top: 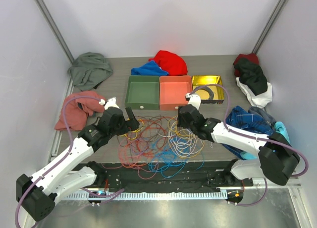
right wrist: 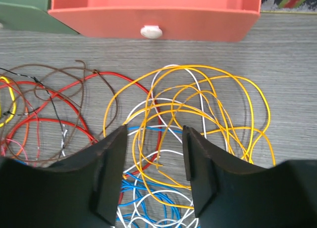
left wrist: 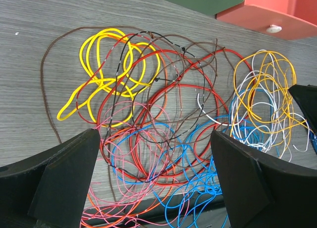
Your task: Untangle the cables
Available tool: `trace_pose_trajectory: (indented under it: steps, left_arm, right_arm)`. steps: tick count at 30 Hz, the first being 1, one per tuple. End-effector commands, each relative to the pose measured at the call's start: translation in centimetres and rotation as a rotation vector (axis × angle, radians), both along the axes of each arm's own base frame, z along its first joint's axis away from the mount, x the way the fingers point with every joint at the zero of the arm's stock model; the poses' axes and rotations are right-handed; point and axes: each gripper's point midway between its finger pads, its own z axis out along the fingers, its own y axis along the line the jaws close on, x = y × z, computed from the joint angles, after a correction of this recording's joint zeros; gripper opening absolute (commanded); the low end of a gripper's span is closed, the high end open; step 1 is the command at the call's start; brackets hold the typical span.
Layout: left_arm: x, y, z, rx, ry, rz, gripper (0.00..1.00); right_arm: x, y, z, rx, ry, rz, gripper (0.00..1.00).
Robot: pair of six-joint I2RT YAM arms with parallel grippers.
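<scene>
The right gripper lowers onto the orange cable loops between its open fingers next and closes there, since these loops lie on top of the white ones.
The cables (top: 161,143) lie in one tangled pile on the grey table in front of the trays: yellow (left wrist: 106,64), red (left wrist: 188,89), blue (left wrist: 198,188), pink, dark brown, white and orange (right wrist: 198,99) loops. My left gripper (top: 134,123) hovers at the pile's left edge. In the left wrist view it (left wrist: 156,173) is wide open and empty above red, blue and pink loops. My right gripper (top: 178,125) is at the pile's upper right. In the right wrist view it (right wrist: 154,158) is open, its fingers astride orange and white loops without pinching them.
A green tray (top: 142,91), a salmon tray (top: 175,91) and a gold tray (top: 207,82) holding a black ring coil (top: 208,94) stand behind the pile. Clothes lie around: grey-green (top: 89,69), pink (top: 79,109), red and blue (top: 163,64), dark and white (top: 252,79), blue plaid (top: 247,121).
</scene>
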Motion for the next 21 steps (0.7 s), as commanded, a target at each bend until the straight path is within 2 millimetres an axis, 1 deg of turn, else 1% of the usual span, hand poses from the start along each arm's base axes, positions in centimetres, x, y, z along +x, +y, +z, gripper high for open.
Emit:
trace_pose_trajectory:
  steps: [1,5,8,10,11,12,13,14,15,16,17,18,19,20,21]
  left_arm:
    - [0.2,-0.6,0.8,-0.037,-0.033,-0.01,1.0]
    - [0.2,-0.7,0.6,-0.036,-0.026,-0.013,1.0]
    - [0.3,-0.8,0.6,-0.039,-0.022,-0.014,1.0]
    - [0.2,-0.7,0.5,-0.04,-0.019,-0.014,1.0]
    - [0.2,-0.7,0.6,-0.04,-0.02,-0.014,1.0]
    - [0.1,-0.7,0.4,-0.037,-0.015,-0.012,1.0]
    - [0.1,-0.6,0.4,-0.039,-0.016,-0.011,1.0]
    - [0.0,-0.7,0.4,-0.04,-0.016,-0.012,1.0]
    - [0.0,-0.6,0.4,-0.039,-0.014,-0.01,1.0]
    - [0.0,-0.6,0.3,-0.038,-0.013,-0.01,1.0]
    - [0.0,-0.6,0.3,-0.039,-0.015,-0.01,1.0]
    - [-0.1,-0.6,0.3,-0.04,-0.013,-0.009,1.0]
    - [0.0,-0.6,0.4,-0.042,-0.013,-0.009,1.0]
    - [-0.1,-0.6,0.5,-0.042,-0.014,-0.008,1.0]
    - [-0.1,-0.6,0.6,-0.043,-0.014,-0.009,1.0]
  right_arm:
    - [-0.4,-0.5,-0.3,0.019,-0.001,-0.032,0.56]
    - [-0.6,-0.6,-0.9,0.024,0.006,-0.031,0.57]
    - [-0.5,-0.2,-1.5,0.018,0.018,-0.025,0.56]
    - [-0.2,0.3,-2.0,0.016,0.025,-0.018,0.53]
    - [-0.1,0.5,-2.1,0.014,0.026,-0.015,0.51]
    - [0.3,0.9,-1.7,0.026,0.014,-0.011,0.46]
    - [0.5,1.0,-2.2,0.013,0.021,-0.007,0.43]
    - [0.7,1.4,-2.1,0.015,0.019,0.003,0.41]
    - [1.2,1.9,-1.6,0.026,0.005,0.006,0.33]
    - [1.4,2.2,-1.6,0.023,0.005,0.016,0.27]
    - [1.7,2.6,-1.2,0.025,0.0,0.026,0.17]
    - [2.3,3.3,0.3,0.034,-0.015,0.034,0.01]
    - [2.7,3.5,1.3,0.035,-0.029,0.029,0.01]
    - [3.0,3.7,3.0,0.046,-0.059,0.039,0.01]
    - [3.5,4.1,5.4,0.07,-0.096,0.044,0.01]
